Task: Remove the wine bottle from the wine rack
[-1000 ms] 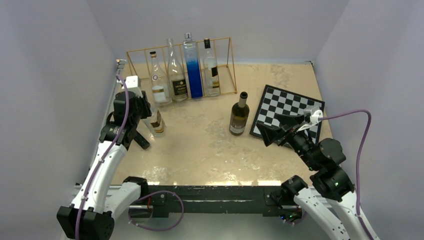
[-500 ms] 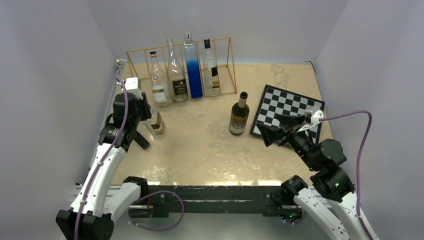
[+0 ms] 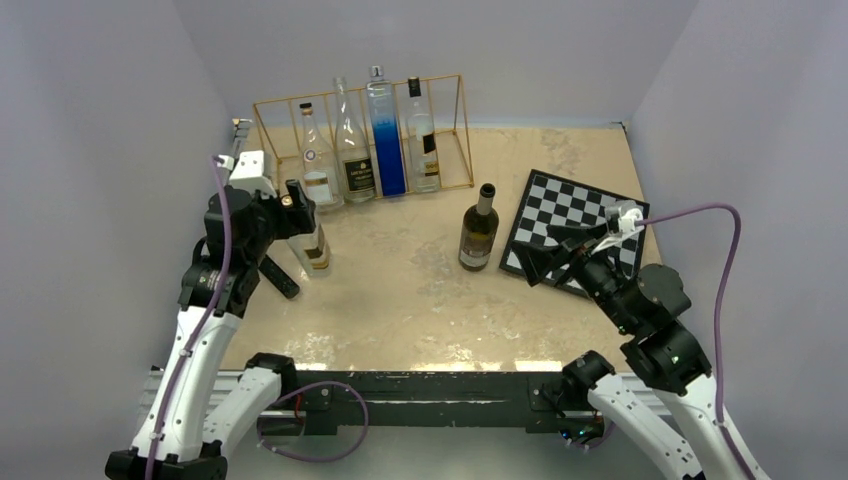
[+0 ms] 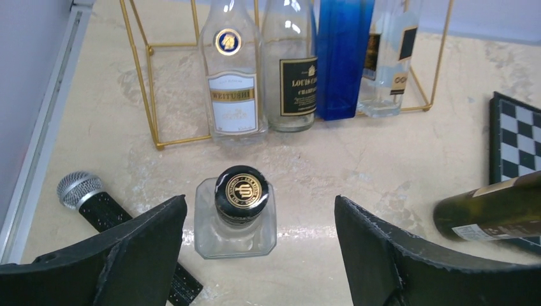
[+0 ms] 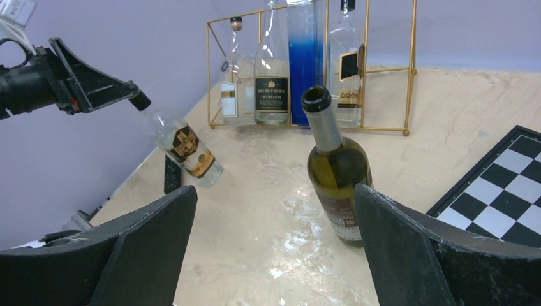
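Note:
The capped neck of the white-labelled bottle (image 3: 308,121) is still in the rack, outward of the robot's left gripper, so the left gripper needs to move outward onto that neck next and close.
The gold wire wine rack (image 3: 300,97) stands at the back left and holds several bottles, one of them blue (image 3: 385,140). A clear bottle with a black cap (image 4: 241,190) and a brown label (image 3: 314,246) stands upright on the table in front of the rack's left end. My left gripper (image 4: 260,207) hovers over its cap, open, with the cap nearer the left finger and touching neither. A dark green wine bottle (image 3: 479,228) stands mid-table. My right gripper (image 5: 274,191) is open and empty, high, to the right of the green bottle (image 5: 337,169).
A black microphone (image 4: 96,204) lies on the table left of the clear bottle. An open chessboard (image 3: 575,215) lies at the right, under my right gripper (image 3: 545,255). The rack's wires (image 4: 137,64) stand just beyond the clear bottle. Grey walls enclose the table.
My left gripper has opened, letting go of the clear bottle's neck, and has drawn up and slightly left. The bottle stays standing. The right arm shifted a little.

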